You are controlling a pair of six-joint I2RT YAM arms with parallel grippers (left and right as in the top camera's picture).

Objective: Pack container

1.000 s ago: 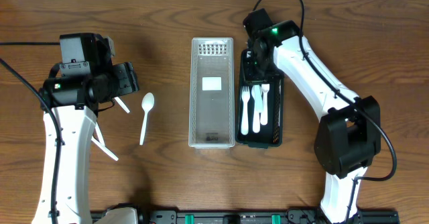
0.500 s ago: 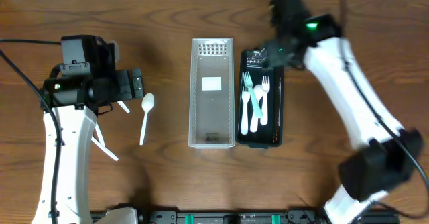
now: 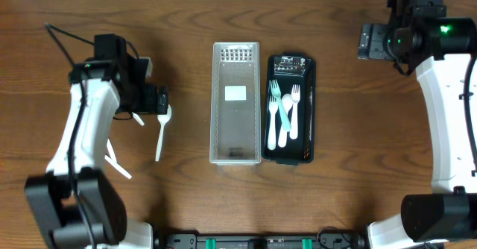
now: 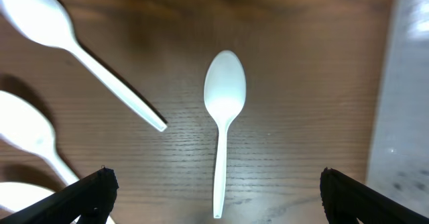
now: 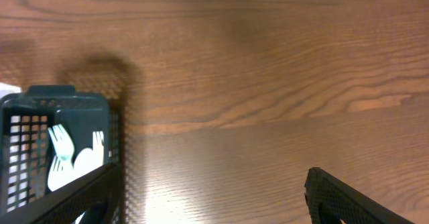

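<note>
The white spoon's neck (image 3: 162, 124) (image 4: 223, 123) is below my left gripper, between the open fingers. I will next move the gripper down onto the neck and close across where the spoon narrows.
A white spoon (image 3: 159, 141) lies on the wooden table, left of the clear container (image 3: 235, 133). My left gripper (image 3: 159, 100) hovers over the spoon's bowl end. Seen from the left wrist, the spoon (image 4: 223, 117) lies lengthwise between the open fingers of the left gripper (image 4: 214, 190), untouched. A black basket container (image 3: 310, 107) beside the clear one holds white and teal forks and spoons (image 3: 283, 118). My right gripper (image 3: 369, 42) is off to the upper right of it, open and holding nothing. In the right wrist view, bare wood lies between the fingers of the right gripper (image 5: 211, 187) and the basket's corner (image 5: 40, 100) is at left.
More white utensils (image 3: 115, 159) lie under and right of the left arm. Three of these spoons (image 4: 74, 36) show at the left edge of the left wrist view. The clear container's wall (image 4: 409, 103) is at that view's right edge.
My right gripper opened, left the black container and swung up to the far right. My left gripper opened wider and shifted right over the spoon.
</note>
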